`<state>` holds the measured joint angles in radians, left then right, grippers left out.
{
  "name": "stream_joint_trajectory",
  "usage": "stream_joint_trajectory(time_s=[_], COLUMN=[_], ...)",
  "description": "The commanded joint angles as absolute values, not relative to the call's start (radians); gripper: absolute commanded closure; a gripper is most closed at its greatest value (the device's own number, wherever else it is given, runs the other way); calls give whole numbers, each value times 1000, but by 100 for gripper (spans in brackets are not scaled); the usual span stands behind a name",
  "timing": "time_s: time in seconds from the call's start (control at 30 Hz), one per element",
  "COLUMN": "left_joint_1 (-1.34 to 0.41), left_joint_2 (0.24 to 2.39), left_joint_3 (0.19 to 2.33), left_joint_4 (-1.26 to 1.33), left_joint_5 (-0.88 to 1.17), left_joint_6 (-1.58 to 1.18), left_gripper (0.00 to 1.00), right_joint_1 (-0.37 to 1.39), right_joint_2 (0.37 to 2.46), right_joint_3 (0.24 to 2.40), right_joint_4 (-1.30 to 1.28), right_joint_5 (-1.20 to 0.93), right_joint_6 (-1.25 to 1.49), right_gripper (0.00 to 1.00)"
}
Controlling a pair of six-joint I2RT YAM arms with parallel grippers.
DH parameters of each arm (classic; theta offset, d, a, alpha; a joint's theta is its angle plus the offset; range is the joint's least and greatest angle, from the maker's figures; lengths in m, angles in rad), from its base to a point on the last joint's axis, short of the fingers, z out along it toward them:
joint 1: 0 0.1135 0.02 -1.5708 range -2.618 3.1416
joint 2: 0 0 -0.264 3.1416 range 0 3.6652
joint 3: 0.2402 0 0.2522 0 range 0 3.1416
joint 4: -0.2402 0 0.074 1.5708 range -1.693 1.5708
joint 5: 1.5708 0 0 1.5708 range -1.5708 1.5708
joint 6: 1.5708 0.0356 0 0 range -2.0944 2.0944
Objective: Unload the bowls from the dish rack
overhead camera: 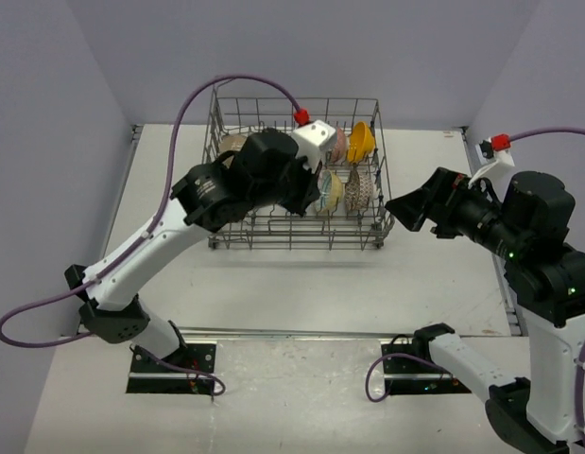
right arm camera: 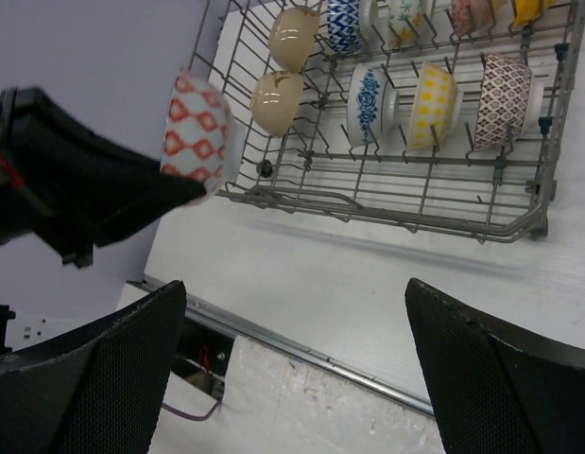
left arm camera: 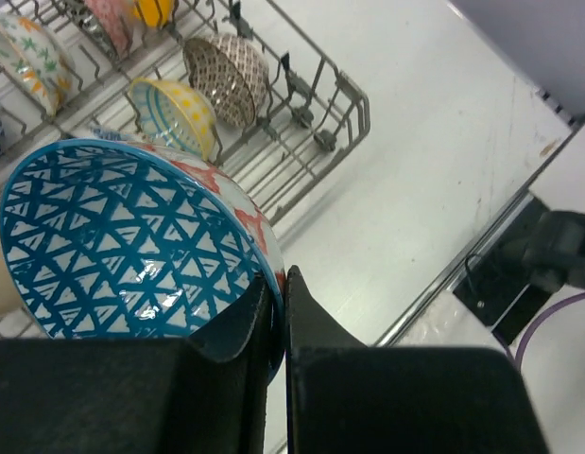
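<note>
The bowl will next go back and down to the empty white table between the rack (overhead camera: 301,242) and the piece of metal, and my left gripper will let go of the bowl's rim.
My left gripper (left arm camera: 283,279) is shut on the rim of a bowl with a blue triangle pattern inside (left arm camera: 122,241) and red diamonds outside (right arm camera: 196,123). It holds the bowl in the air over the front of the grey wire dish rack (overhead camera: 301,242). In the top view the left gripper (overhead camera: 297,184) hides that bowl. Several bowls stand in the rack: a yellow one (left arm camera: 179,113), a brown patterned one (left arm camera: 228,78), an orange-yellow one (overhead camera: 361,142), two beige ones (right arm camera: 276,99) and a blue-flowered one (right arm camera: 370,99). My right gripper (overhead camera: 405,210) is open and empty, right of the rack.
The rack (right arm camera: 415,222) sits at the back middle of the white table (overhead camera: 368,284). A metal strip (overhead camera: 301,333) runs along the table's near edge. Purple cables (overhead camera: 226,85) arc over the rack's back left. Grey walls close in both sides.
</note>
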<state>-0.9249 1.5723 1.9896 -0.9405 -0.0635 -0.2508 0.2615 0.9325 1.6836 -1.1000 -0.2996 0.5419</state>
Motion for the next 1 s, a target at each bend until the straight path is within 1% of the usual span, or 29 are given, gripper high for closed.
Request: stream_joint_trajectory(time_s=[0.0, 0.03, 0.1, 0.17, 0.2, 0.3, 0.4, 0.53, 0.6, 0.67, 0.8, 0.97], left_joint_1=[-1041, -1114, -1178, -1207, -1207, -1207, -1207, -1201, -1169, -1166, -1170, -1173], left_joint_2=[1496, 1480, 1448, 1372, 1344, 1267, 1270, 1288, 1298, 1322, 1425, 1479], left_joint_3=[1910, 1876, 1737, 1605, 1460, 1248, 1148, 1014, 935, 904, 896, 949], left_joint_4=[-1109, -1170, -1190, -1137, -1059, -919, -848, -763, -655, -614, -626, -644], left_joint_5=[-398, -437, -486, -448, -434, -396, -408, -485, -450, -434, -469, -485], left_joint_6=[-316, -400, -483, -596, -656, -733, -819, -862, -861, -889, -911, -877], left_gripper=[100, 100, 100, 100, 100, 100, 100, 100, 100, 100, 100, 100], right_joint_1=[261, 261, 262, 261, 261, 261, 261, 261, 261, 261, 261, 261], right_joint_2=[930, 930, 931, 931, 931, 928, 934, 927, 913, 911, 893, 881], right_joint_3=[1720, 1718, 1713, 1697, 1692, 1672, 1666, 1649, 1637, 1638, 1635, 1625], right_joint_4=[-1169, -1180, -1183, -1184, -1178, -1166, -1152, -1131, -1118, -1117, -1121, -1127], right_joint_5=[-186, -175, -161, -143, -131, -126, -141, -176, -192, -193, -181, -181], right_joint_6=[515, 508, 503, 496, 489, 483, 480, 479, 479, 479, 476, 477], right_gripper=[2, 2, 1, 1, 1, 1, 1, 1, 1, 1, 1, 1])
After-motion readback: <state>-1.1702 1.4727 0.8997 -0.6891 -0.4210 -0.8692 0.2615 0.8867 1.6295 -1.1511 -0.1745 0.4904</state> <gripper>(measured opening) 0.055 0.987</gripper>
